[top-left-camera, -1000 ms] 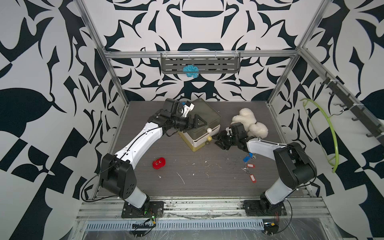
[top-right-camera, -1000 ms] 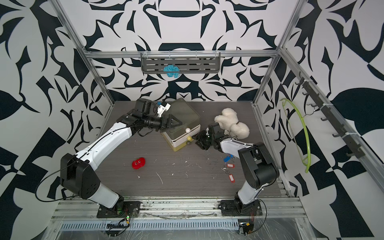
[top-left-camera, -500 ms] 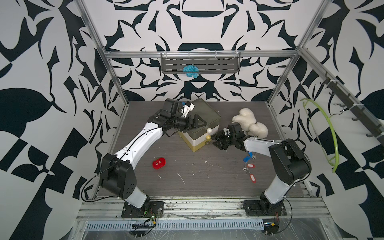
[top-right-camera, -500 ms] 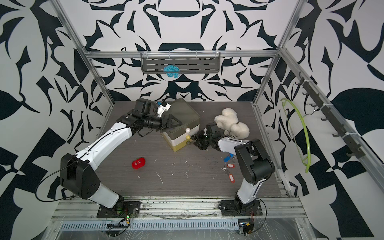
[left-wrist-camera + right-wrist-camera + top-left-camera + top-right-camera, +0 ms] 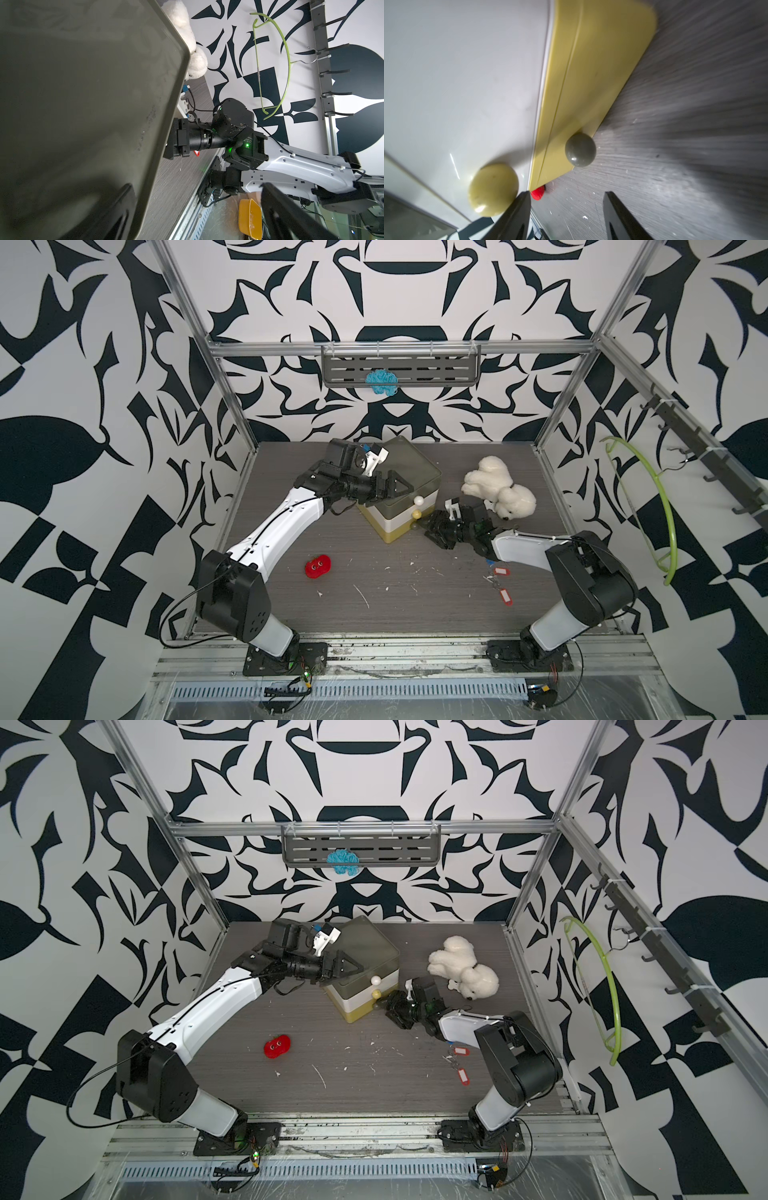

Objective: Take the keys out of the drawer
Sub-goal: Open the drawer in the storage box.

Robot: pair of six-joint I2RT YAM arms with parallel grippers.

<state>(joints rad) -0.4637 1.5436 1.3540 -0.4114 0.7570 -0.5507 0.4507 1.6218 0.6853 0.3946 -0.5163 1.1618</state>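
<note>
The yellow drawer is shut, so the drawer's grey knob, just beyond the fingers, comes next: my right gripper slides toward the chest and closes on it.
A small chest of drawers stands at mid table, all its drawers shut. My left gripper is wide open across its olive lid, one finger over the lid and one past its edge. Low on the table, my right gripper is open. Its tips stop just short of the grey knob of the yellow bottom drawer. Keys with red tags lie on the table by the right arm. Whatever is inside the drawers is hidden.
A red round-eyed toy lies front left of the chest. A white plush animal lies behind the right gripper. A green hanger hangs on the right wall. A grey shelf with a blue thing is on the back wall.
My right gripper has moved left, closer to the chest's bottom knob, and its jaws have opened wider. The left arm has stayed over the lid.
</note>
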